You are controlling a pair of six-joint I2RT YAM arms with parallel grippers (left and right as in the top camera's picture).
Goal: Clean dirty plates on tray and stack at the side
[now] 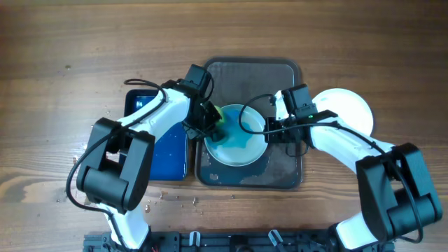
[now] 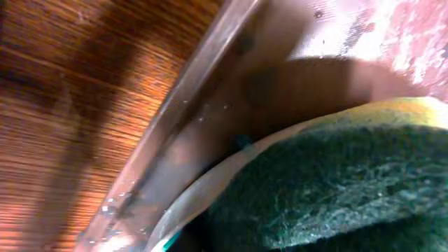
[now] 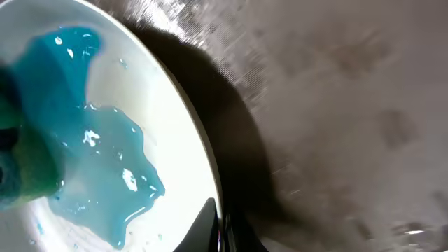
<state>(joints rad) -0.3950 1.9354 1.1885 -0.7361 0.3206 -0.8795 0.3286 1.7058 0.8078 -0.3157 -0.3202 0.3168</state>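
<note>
Next, my left gripper rubs the sponge [image 1: 218, 116] across blue smear [image 1: 236, 143] still on the plate, lifts over the dark tray's edge and drops the sponge onto the blue tray from above.
A white dirty plate [image 1: 246, 116] with a wide blue smear [image 1: 236, 143] lies on the dark tray [image 1: 246, 71]. My left gripper [image 1: 213, 120] is shut on a green and yellow sponge [image 1: 218, 116], pressed onto the plate's left rim. In the left wrist view the sponge [image 2: 336, 175] fills the lower right, above the plate's edge [image 2: 199, 192] and the tray's rim [image 2: 185, 112]. My right gripper [image 1: 270, 130] pinches the plate's right rim. The right wrist view shows its fingers [image 3: 218, 227] astride the rim of the plate [image 3: 175, 126]. Another white plate [image 1: 350, 108] lies right of the tray.
A glossy blue tray [image 1: 166, 150] lies on the wooden table left of the dark tray, under my left arm. Small bits of debris [image 1: 171, 198] lie near the table's front edge. The right arm crosses over the white plate at the right.
</note>
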